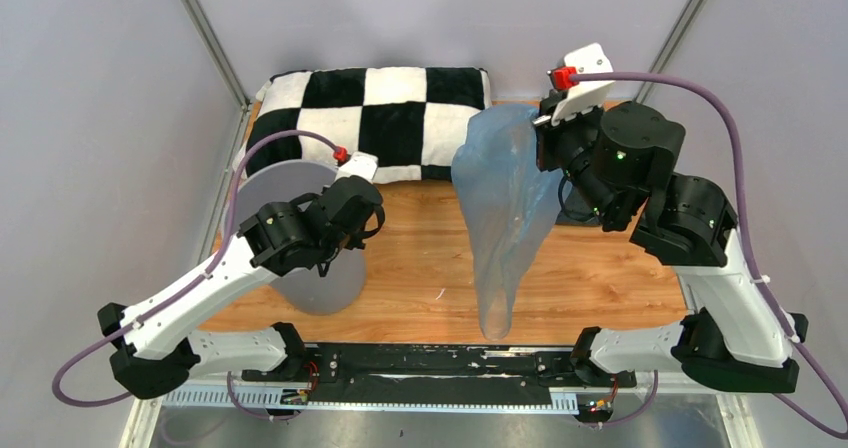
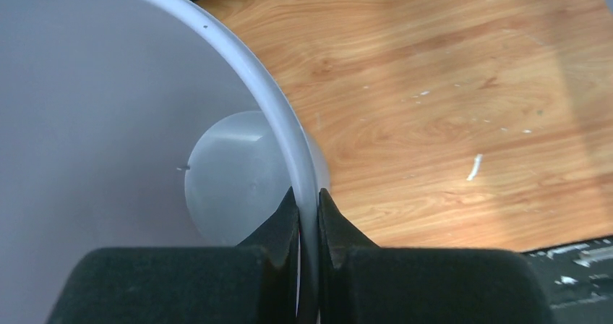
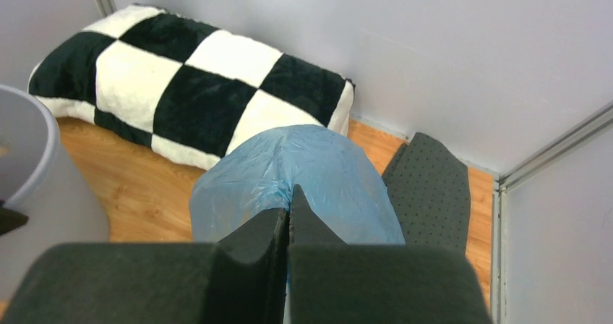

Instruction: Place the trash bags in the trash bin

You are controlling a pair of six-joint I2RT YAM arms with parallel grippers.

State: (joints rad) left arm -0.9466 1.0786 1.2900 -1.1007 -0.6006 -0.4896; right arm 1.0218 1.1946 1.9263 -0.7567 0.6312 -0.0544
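Observation:
I will slide the bin [image 1: 325,286] right in the top view with my left gripper next, onto the bare wood closer to the bag, and release it.
The light-grey trash bin [image 1: 325,286] stands on the left part of the wooden table. My left gripper [image 2: 308,192] is shut on its rim [image 2: 253,71], one finger inside the wall and one outside. In the top view the left gripper [image 1: 352,206] sits over the bin's right side. The light-blue translucent trash bag [image 1: 505,208] hangs long and crinkled at the table's middle. My right gripper [image 3: 290,194] is shut on its top [image 3: 303,165], raised at the back right [image 1: 545,133]. The bag's lower tip reaches toward the front edge.
A black-and-white checkered pillow [image 1: 390,108] lies along the back wall. A dark grey dotted mat [image 3: 426,186] lies at the back right, under the right arm. The table's front edge carries the black arm-base rail [image 1: 430,363]. Grey walls close in the left, back and right.

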